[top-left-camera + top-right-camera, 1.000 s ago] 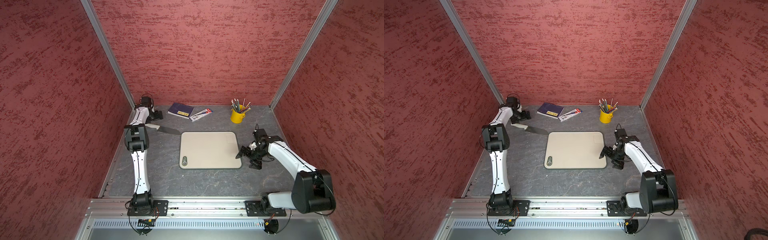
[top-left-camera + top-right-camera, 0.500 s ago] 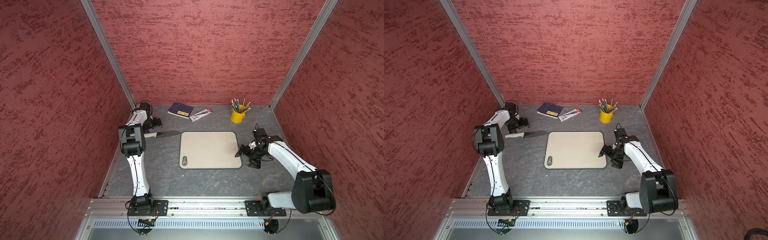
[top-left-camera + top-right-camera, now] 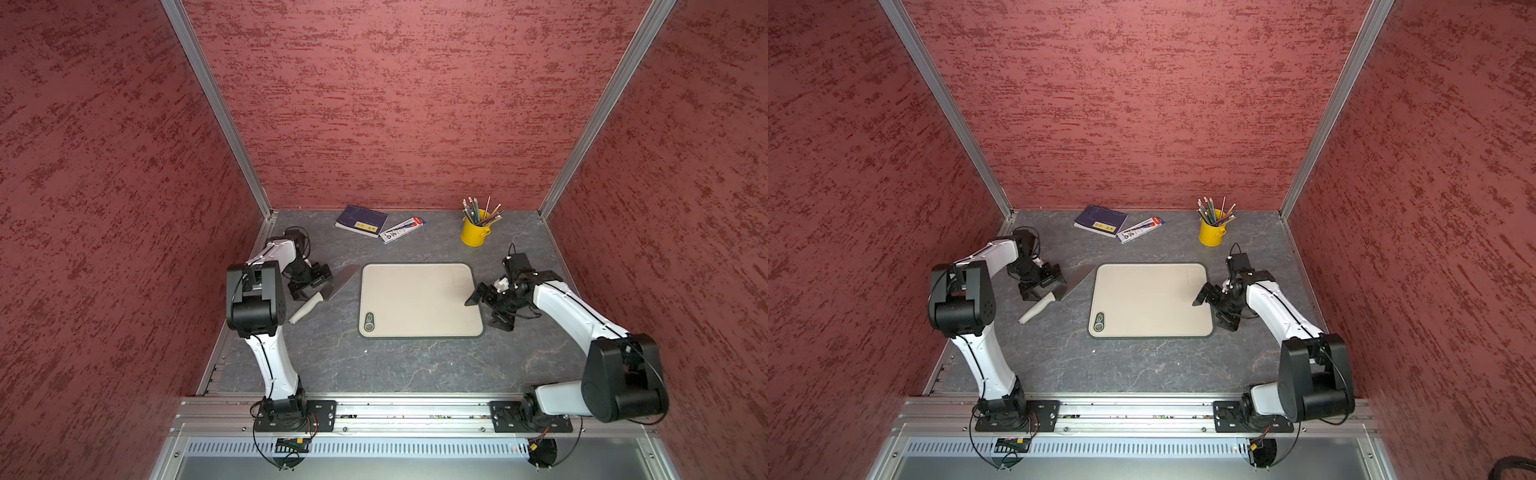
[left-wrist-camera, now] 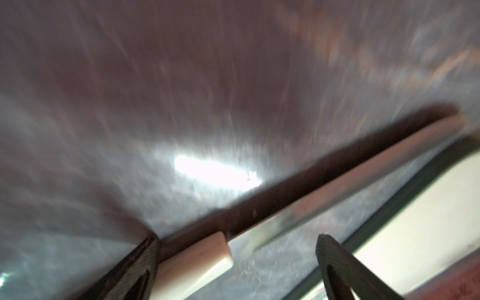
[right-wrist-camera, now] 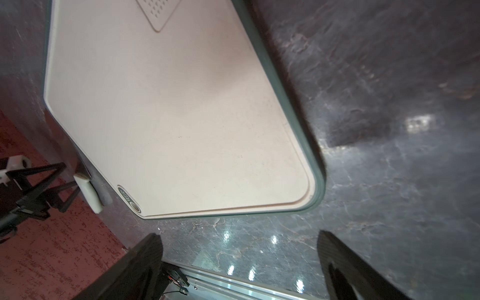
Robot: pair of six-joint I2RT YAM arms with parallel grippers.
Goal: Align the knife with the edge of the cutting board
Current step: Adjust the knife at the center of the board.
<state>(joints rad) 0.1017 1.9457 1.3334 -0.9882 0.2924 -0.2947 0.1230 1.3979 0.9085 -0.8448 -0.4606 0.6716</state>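
Note:
I will next turn my left gripper and move it back toward my base to bring the knife (image 3: 315, 301) (image 4: 206, 259) straight beside the cutting board's left edge before closing, since the knife slants between its fingers.
The knife (image 3: 343, 280) lies slantwise on the grey table left of the cutting board (image 3: 419, 299), off-white handle (image 3: 305, 309) toward the front, blade tip close to the board's far left corner; both top views show this (image 3: 1077, 282). My left gripper (image 3: 309, 282) stands open astride the knife where handle meets blade. In the left wrist view the handle (image 4: 197, 262) rests against one finger (image 4: 140, 267), with the board's rim (image 4: 415, 181) beyond the other. My right gripper (image 3: 488, 309) hangs open and empty over the board's right edge (image 5: 293, 124).
Along the back wall are a dark blue booklet (image 3: 361, 220), a pen packet (image 3: 402, 228) and a yellow cup of pencils (image 3: 476, 232). Red walls close in three sides. An aluminium rail (image 3: 395, 409) runs along the front.
The knife has swung round: its handle moved toward the front and its blade tip now points at the board's far left corner. The left gripper came forward with it. The right arm barely moved.

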